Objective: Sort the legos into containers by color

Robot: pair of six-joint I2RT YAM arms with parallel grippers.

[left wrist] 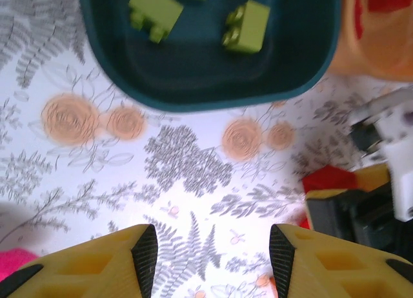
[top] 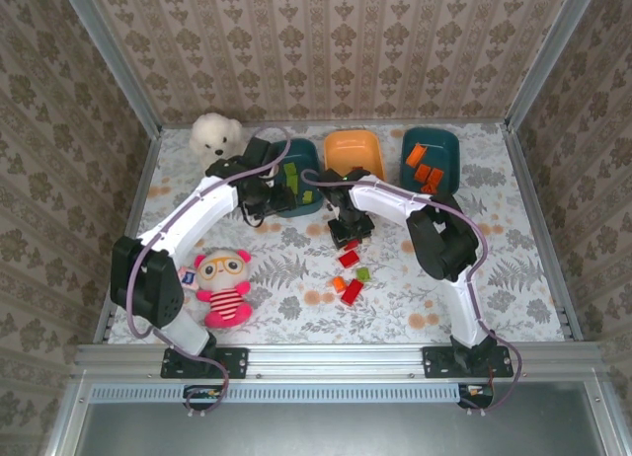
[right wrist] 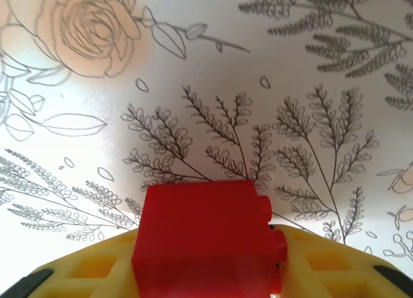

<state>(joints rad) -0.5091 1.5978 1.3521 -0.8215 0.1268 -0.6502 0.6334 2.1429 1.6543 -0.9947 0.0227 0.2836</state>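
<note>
My right gripper needs to go up and outward, then down to release the red brick inside the orange tub [top: 354, 150]. The tub is outward of the gripper and already holds red.
My right gripper [right wrist: 206, 272] is shut on a red lego brick [right wrist: 200, 237], held low over the flowered tablecloth; from above, the gripper [top: 350, 227] hangs just in front of the orange tub [top: 354, 150]. The left gripper [left wrist: 213, 259] is open with nothing between its pads, just in front of the left teal tub [left wrist: 193, 85], which holds light green bricks [left wrist: 247, 27]. In the top view the left gripper [top: 263, 197] sits at that tub's [top: 308, 205] near left corner. The right teal tub [top: 446, 144] holds orange bricks [top: 425, 172]. Loose red [top: 352, 292], orange [top: 339, 283] and green [top: 362, 274] bricks lie mid-table.
A white plush dog [top: 216, 134] sits at the back left and a striped pink doll [top: 225, 283] lies near the left arm's base. Metal frame posts and patterned walls bound the table. The right gripper's body [left wrist: 381, 201] shows at the right of the left wrist view.
</note>
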